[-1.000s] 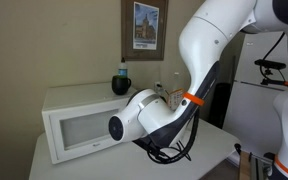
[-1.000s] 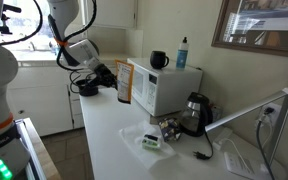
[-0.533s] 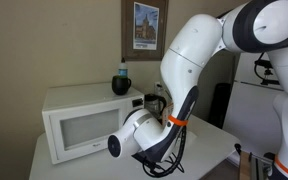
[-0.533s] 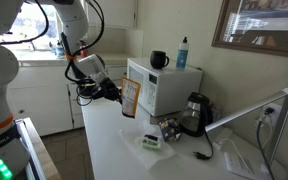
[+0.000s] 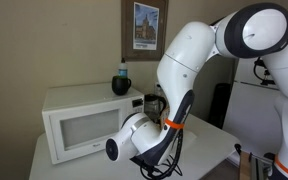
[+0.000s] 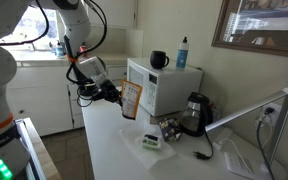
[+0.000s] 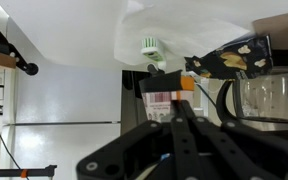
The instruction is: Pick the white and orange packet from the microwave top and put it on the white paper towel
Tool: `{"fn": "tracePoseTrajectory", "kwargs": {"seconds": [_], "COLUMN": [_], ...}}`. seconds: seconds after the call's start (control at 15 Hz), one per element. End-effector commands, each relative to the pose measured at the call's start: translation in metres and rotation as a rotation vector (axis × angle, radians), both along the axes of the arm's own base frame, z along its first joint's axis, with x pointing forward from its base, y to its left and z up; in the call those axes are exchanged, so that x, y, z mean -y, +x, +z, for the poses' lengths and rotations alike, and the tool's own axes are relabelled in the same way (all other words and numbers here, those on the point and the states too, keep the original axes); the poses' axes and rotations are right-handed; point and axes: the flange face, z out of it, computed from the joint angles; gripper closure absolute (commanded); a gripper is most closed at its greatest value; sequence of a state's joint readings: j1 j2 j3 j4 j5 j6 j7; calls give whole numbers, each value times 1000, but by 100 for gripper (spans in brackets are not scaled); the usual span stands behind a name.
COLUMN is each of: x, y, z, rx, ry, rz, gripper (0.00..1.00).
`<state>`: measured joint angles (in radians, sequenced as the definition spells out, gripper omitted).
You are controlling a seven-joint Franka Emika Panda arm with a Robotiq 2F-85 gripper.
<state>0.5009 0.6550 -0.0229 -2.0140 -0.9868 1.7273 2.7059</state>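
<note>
My gripper moves down toward the green and white brush next and releases the packet [image 6: 131, 100] there, since the white paper towel's near part lies that way.
My gripper [image 6: 120, 93] is shut on the white and orange packet [image 6: 131, 100] and holds it in the air in front of the white microwave [image 6: 169, 88], above the counter. In the wrist view the packet [image 7: 164, 95] sits between my closed fingers, with its barcode end showing. The white paper towel [image 7: 184, 25] lies on the counter ahead of the packet, with a small green and white object [image 7: 151, 45] on its edge. The towel also shows in an exterior view [image 6: 141, 133]. My arm hides the gripper in an exterior view that shows the microwave [image 5: 84, 115].
A dark mug [image 6: 159, 60] and a bottle [image 6: 182, 52] stand on the microwave. A glass carafe [image 6: 196, 110] and a dark snack bag [image 7: 229, 60] sit beside the towel. A counter edge runs on the near side.
My arm has carried the packet down toward the counter. In the last half second it has barely moved.
</note>
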Motion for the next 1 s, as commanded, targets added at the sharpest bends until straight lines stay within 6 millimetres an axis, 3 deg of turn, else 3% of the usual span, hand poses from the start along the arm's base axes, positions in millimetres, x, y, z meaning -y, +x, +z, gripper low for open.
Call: {"fn": "tracePoseTrajectory", "kwargs": {"seconds": [0.0, 0.47, 0.6, 0.67, 0.73, 0.8, 0.93], "x": [15, 56, 65, 69, 69, 69, 64], "y": [5, 11, 22, 16, 16, 22, 16], "z": [-29, -67, -69, -77, -80, -76, -75], "rx": [-23, -16, -10, -7, -9, -9, -2], "ry": [14, 39, 38, 49, 64, 62, 92], "rz": [-45, -22, -1, 0, 4, 16, 29], "gripper": [100, 100, 100, 100, 74, 73, 59]}}
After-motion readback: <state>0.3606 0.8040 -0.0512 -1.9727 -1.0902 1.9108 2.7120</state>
